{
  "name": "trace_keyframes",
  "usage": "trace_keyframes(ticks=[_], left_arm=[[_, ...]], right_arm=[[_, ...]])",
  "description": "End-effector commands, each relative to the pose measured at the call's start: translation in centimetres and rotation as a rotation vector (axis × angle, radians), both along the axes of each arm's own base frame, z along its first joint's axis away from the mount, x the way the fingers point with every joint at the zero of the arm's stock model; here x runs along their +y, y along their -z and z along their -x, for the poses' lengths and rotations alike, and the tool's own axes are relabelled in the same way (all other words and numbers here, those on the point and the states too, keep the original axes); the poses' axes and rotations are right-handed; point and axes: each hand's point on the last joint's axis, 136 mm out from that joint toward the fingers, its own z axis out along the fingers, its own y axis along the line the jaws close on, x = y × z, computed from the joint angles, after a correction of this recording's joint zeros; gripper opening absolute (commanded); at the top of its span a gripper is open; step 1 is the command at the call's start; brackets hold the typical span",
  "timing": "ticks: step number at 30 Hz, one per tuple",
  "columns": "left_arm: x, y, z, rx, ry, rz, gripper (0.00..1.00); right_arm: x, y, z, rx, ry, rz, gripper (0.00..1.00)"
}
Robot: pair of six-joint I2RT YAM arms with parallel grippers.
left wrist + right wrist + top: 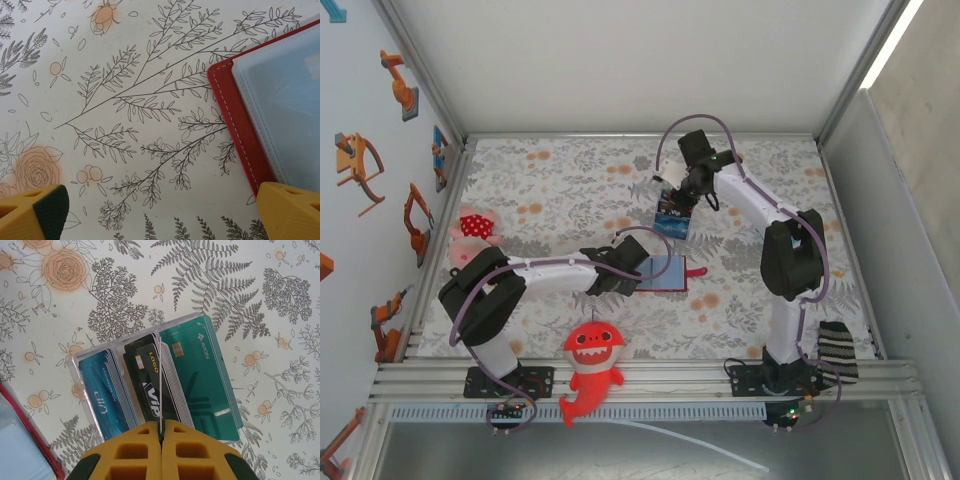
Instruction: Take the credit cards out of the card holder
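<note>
My right gripper lowers the credit card into the open gap below, between the black stack and the blue stack, next and lets go of it.
The card holder (668, 272), dark red with bluish-grey inner panels, lies open and flat on the floral cloth mid-table. Its stitched red edge (239, 125) shows in the left wrist view, and a corner (22, 440) shows in the right wrist view. My left gripper (640, 277) (162, 220) hovers at the holder's left edge, jaws wide apart, with bare cloth between them. Farther back, my right gripper (680, 200) (161, 432) is shut on a thin credit card (160, 390) seen edge-on. It hangs over the black middle stack of a clear card tray (82, 385).
The clear tray (670, 218) holds blue, black and teal card stacks side by side. A red shark plush (590, 365) lies at the near edge, and a pink plush (472, 228) sits at the left. A striped sock (837, 350) is near the right arm's base.
</note>
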Motion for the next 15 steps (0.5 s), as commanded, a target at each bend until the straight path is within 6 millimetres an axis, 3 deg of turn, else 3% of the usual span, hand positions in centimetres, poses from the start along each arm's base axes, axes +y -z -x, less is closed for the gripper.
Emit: trace_keyframes(ticks=[1, 15], left_arm=[[1.3, -0.2, 0.0, -0.004, -0.012, -0.045, 0.97], [0.4, -2.8, -0.4, -0.037, 0.005, 0.013, 0.97]], right_arm=[[-0.2, 0.6, 0.0, 0.015, -0.022, 0.012, 0.0], [-0.4, 1.6, 0.0, 0.042, -0.052, 0.021, 0.0]])
